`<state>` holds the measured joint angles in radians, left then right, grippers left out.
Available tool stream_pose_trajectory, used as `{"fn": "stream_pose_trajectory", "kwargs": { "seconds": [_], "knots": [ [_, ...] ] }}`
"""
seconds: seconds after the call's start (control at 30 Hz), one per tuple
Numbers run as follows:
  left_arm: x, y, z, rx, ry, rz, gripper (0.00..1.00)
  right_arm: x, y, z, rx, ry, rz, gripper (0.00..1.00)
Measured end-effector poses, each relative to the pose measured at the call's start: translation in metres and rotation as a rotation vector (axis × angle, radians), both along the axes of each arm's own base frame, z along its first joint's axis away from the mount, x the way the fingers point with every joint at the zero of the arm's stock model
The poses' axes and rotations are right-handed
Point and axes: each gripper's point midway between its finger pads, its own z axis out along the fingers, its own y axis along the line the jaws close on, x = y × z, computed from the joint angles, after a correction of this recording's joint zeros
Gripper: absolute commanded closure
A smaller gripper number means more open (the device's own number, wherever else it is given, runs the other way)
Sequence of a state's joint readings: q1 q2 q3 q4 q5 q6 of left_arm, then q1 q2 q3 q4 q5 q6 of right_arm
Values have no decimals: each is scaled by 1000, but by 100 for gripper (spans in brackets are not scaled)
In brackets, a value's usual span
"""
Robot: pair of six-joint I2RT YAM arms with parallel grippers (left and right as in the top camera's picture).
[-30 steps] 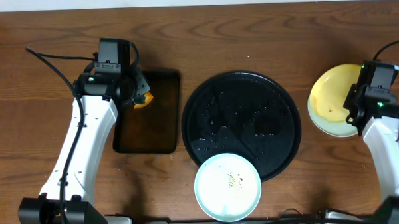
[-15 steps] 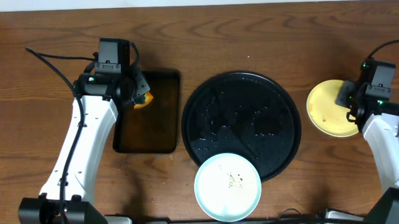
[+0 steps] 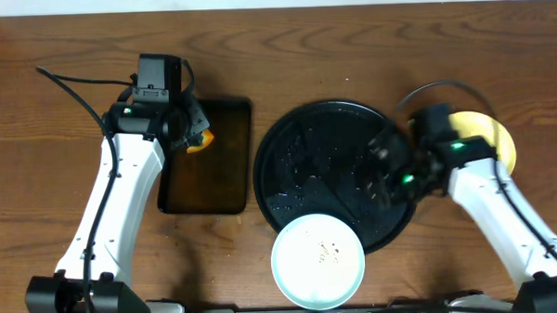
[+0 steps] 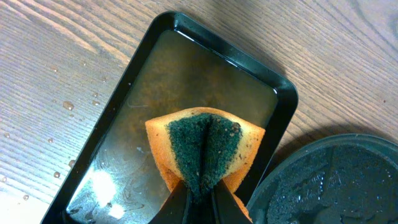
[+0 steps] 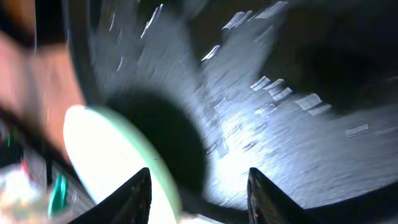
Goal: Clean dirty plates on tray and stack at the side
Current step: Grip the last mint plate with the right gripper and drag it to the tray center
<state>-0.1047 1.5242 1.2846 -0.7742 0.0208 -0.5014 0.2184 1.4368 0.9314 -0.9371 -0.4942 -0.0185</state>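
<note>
My right gripper needs to move back and down first, onto the edge of the mint-white plate with brown specks, over the tray, to get that plate.
The large round black tray (image 3: 287, 138) lies wet at the table's middle. One mint-white plate (image 3: 317, 259) with brown specks rests over its front rim. It also shows blurred in the right wrist view (image 5: 102, 158). The pale yellow plate (image 3: 491, 135) lies stacked on a mint-white plate right of the tray, partly hidden by my right arm. This second mint-white plate is out of view. My right gripper (image 3: 384, 162) hovers open and empty over the tray's right part (image 5: 199, 199). My left gripper (image 3: 196, 138) is shut on an orange sponge (image 4: 205, 146) with a green scouring face.
A dark rectangular tray (image 3: 208, 191) holding brownish water stands left of the round tray. It also shows in the left wrist view (image 4: 285, 90), under the sponge. Bare wood-grain tabletop (image 3: 56, 164) lies at the far left and along the back. Water drops dot the wood beside the rectangular tray.
My right gripper has let go of the yellow plate, which now lies on the second mint-white plate at the right. The right arm has swung left over the black tray. The left arm has not moved.
</note>
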Motion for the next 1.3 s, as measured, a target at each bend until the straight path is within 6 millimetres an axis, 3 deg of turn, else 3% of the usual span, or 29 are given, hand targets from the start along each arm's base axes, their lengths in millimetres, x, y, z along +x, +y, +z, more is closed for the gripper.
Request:
{"fn": "stream_pose_trajectory", "kwargs": {
  "seconds": [0.13, 0.3, 0.6, 0.67, 0.73, 1.2, 1.3],
  "knots": [
    [0, 0, 0, 0, 0, 1, 92, -26, 16, -5, -62, 43, 98, 50],
    [0, 0, 0, 0, 1, 1, 92, -36, 25, -11, -136, 27, 157, 53],
    [-1, 0, -1, 1, 4, 0, 92, -53, 17, -39, -245, 49, 139, 60],
    [-1, 0, -1, 1, 4, 0, 92, -56, 16, -43, -252, 57, 138, 69],
    [-1, 0, -1, 1, 5, 0, 92, -58, 15, -46, -258, 61, 134, 81],
    [-2, 0, -1, 1, 8, 0, 92, -53, 18, -51, -250, 45, 90, 88],
    [-2, 0, -1, 1, 8, 1, 92, -56, 16, -58, -250, 46, 87, 99]
  ]
}}
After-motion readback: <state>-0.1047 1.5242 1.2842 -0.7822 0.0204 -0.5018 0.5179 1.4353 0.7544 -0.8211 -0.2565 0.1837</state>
